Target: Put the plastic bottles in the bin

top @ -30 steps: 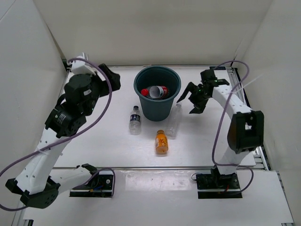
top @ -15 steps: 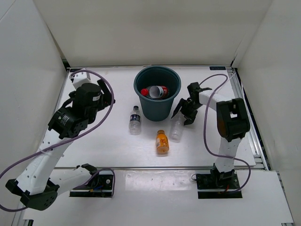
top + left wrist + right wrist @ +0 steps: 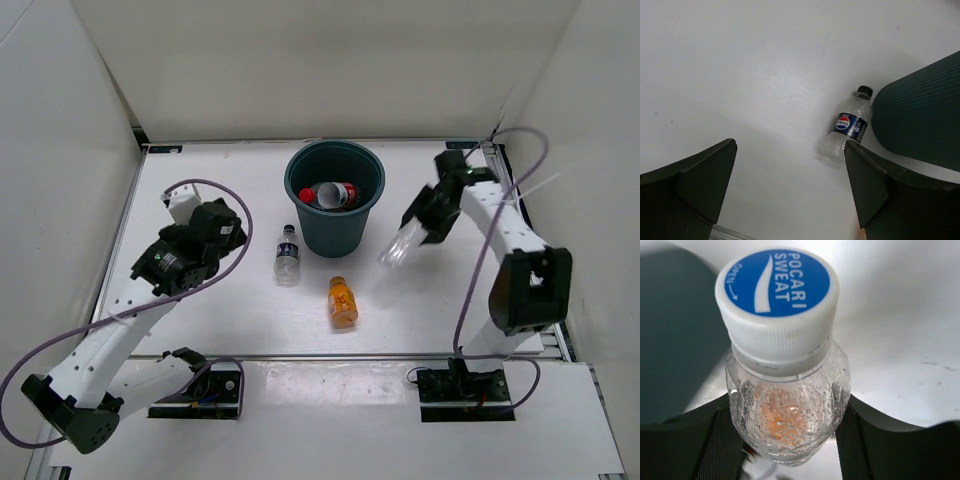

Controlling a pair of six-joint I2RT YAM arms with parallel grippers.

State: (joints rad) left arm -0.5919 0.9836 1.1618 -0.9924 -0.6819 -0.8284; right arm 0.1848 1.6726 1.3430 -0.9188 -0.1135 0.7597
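Observation:
My right gripper will lift clear of the bin's rim and move left in the top view over the bin's opening (image 3: 336,177) to release the plain clear bottle.
The dark teal bin (image 3: 372,190) stands at the back centre, with a red-capped bottle (image 3: 330,195) lying inside. My right gripper (image 3: 422,222) is shut on a plain clear bottle (image 3: 400,244), held tilted in the air to the right of the bin. In the right wrist view that bottle (image 3: 782,340) has a white and blue cap and sits between my right gripper's (image 3: 788,440) fingers. A dark-capped, blue-labelled bottle (image 3: 287,255) lies left of the bin. A short orange bottle (image 3: 343,301) lies in front. My left gripper (image 3: 215,235) is open and empty.
White walls close in the table on the left, back and right. The bin's ribbed wall (image 3: 925,115) fills the right of the left wrist view, just beyond my left gripper (image 3: 790,150). A metal rail (image 3: 330,356) runs along the table's front edge.
My right gripper has shut on the clear bottle beside the bin and lifted it off the table, up and to the right. The left arm has swung forward and lower.

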